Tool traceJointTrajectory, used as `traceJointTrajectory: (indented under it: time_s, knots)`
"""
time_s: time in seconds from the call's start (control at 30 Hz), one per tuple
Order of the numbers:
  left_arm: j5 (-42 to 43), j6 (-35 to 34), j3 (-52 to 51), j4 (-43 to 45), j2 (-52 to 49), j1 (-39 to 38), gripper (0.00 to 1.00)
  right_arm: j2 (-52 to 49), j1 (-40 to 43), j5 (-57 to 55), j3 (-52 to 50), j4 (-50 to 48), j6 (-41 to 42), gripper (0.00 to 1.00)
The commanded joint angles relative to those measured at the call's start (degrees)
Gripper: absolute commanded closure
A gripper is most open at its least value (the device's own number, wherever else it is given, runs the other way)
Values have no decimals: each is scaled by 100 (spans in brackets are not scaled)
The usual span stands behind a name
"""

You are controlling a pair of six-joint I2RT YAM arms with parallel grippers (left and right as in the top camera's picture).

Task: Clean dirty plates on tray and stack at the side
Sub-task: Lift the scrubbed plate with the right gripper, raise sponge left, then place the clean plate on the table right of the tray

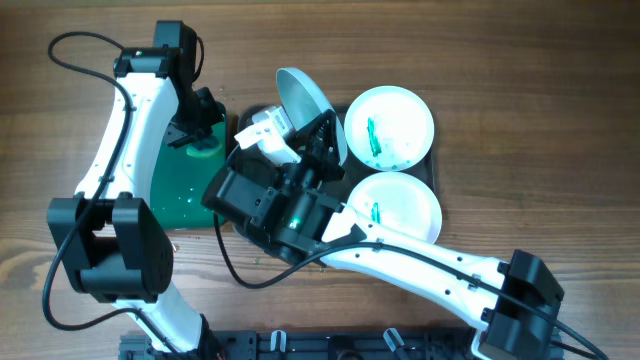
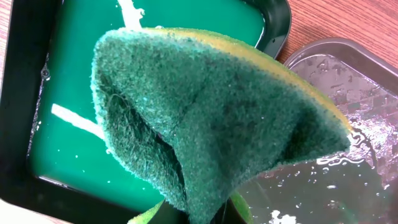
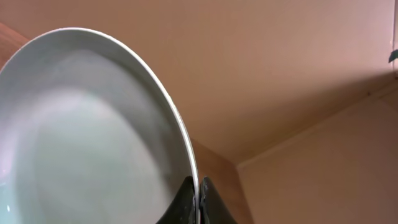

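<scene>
I will next carry the plate past the streaked ones with my right gripper, turn it flat, lower it and let it go, because the bare table beside the dark tray is open.
My right gripper is shut on the rim of a white plate and holds it tilted on edge above the left end of the dark tray. In the right wrist view the jaws pinch the plate's rim, and its face looks clean. Two more plates lie flat on the tray, each with green streaks. My left gripper is shut on a green sponge and holds it over the edge between the small green tray and the wet dark tray.
The small black tray with bright green inside sits left of the dark tray and also shows in the left wrist view. The right arm reaches across the middle, and the left arm is at the left. Bare wooden table lies to the right and far side.
</scene>
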State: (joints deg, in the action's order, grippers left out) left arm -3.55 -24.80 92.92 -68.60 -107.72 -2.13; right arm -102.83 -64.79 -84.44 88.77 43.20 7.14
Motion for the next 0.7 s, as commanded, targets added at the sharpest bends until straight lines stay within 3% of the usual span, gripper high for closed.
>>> traceJointTrajectory:
  time_s: [0.0,0.13,0.17,0.2,0.33,0.43,0.53,0.67]
  knots:
    - [28,-96,50,20,46,11,96,138,15,551,160,28,-101,96]
    - [28,-96,50,20,46,11,96,138,407,2680,149,466,739,96]
    - [28,-96,50,17,46,11,96,138,791,3681,149,627,1064,96]
    - [35,-98,50,15,46,11,96,138,1261,4968,149,688,1113,96]
    - [210,-98,50,-9,46,-83,96,138,2736,8157,149,695,1051,96]
    - [249,-98,50,-4,46,-308,96,219,3932,10021,149,737,780,96]
    - [249,-98,50,0,13,-649,96,511,5080,10391,149,981,800,96]
    - [245,-98,50,90,-28,-1132,96,1239,6297,9005,66,1631,997,96]
